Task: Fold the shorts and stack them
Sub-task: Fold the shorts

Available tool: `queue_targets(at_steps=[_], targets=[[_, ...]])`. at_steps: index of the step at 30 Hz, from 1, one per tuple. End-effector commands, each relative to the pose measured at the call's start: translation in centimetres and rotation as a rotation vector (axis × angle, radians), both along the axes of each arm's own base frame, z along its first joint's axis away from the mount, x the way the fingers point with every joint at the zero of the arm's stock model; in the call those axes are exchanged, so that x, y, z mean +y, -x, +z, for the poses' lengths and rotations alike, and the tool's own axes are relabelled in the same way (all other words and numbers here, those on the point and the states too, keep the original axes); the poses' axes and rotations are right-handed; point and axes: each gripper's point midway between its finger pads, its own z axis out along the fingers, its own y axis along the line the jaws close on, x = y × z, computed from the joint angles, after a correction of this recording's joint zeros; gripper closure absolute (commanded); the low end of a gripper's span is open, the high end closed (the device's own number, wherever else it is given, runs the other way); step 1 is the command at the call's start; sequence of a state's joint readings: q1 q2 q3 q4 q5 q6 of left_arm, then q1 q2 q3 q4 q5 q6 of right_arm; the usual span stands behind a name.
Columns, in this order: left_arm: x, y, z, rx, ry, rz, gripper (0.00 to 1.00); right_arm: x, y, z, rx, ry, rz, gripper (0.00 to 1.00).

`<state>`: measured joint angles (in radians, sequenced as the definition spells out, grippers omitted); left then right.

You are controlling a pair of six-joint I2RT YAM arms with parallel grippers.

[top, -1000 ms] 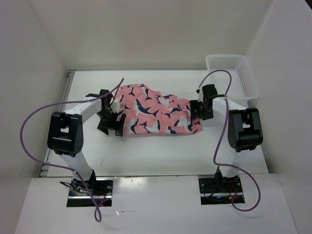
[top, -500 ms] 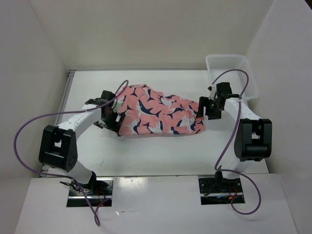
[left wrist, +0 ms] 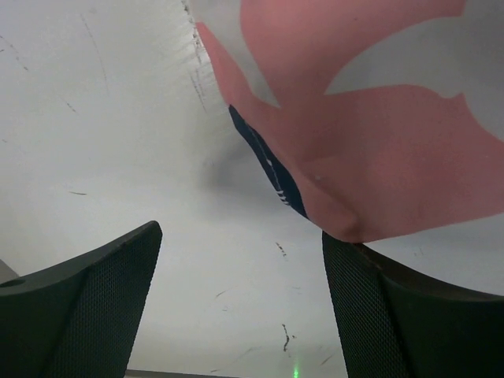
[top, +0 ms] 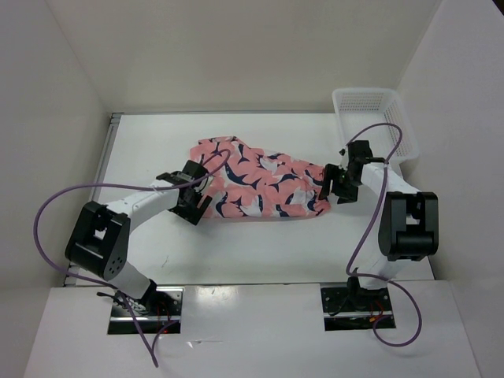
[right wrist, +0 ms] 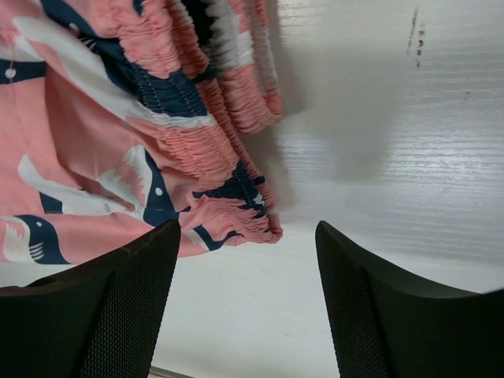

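Observation:
My right gripper moves down to the near corner of the gathered waistband next, before it closes.
The salmon-pink shorts with navy and white whale shapes lie rumpled across the middle of the white table. My left gripper is open at their left front edge; in the left wrist view the cloth hem lies just ahead of the right finger, with nothing between the jaws. My right gripper is open at the shorts' right end; in the right wrist view the gathered elastic waistband lies just ahead of the open fingers.
A white mesh basket stands at the back right corner. White walls enclose the table on three sides. Purple cables loop from both arms. The table shows bare in front of the shorts.
My left gripper moved right and nearer, onto the shorts' front left edge. My right gripper shifted slightly right and nearer, beside the waistband. The shorts look slightly more bunched on the left.

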<state>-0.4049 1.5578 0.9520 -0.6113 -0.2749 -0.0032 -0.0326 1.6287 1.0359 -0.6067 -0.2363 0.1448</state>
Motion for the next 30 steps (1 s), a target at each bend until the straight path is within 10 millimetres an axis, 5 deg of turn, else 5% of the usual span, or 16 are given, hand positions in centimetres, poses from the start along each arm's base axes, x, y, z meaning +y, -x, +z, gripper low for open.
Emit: queue_targets(at_steps=[1,5,12,19,24,30], targets=[[1.0,-1.0,0.9,-0.063,-0.055,0.022,0.11,-0.6,-0.3,0.2,-0.001,0.023,-0.076,0.26],[1.0,-0.3,0.1,-0.058,-0.057,0.011,0.09,-0.3,0.5,-1.4,0.046,0.01,-0.083,0.26],[-3.1,-1.8,0.9,-0.019,0.121,-0.047,0.07,-0.1,0.6,-2.4,0.07,-0.008,-0.097,0.26],[-3.5,-1.6,-1.1,0.027,0.125,-0.052,0.08,0.3,0.3,-2.7,0.062,-0.03,-0.098,0.27],[-4.2,-1.1,-1.7,0.064,0.159,-0.064,0.28,0.3,0.1,-2.9,0.062,-0.033,-0.107,0.43],[-4.8,-0.7,-3.0,0.111,0.184,-0.073,0.46,0.4,0.4,-3.7,0.083,-0.036,-0.116,0.77]])
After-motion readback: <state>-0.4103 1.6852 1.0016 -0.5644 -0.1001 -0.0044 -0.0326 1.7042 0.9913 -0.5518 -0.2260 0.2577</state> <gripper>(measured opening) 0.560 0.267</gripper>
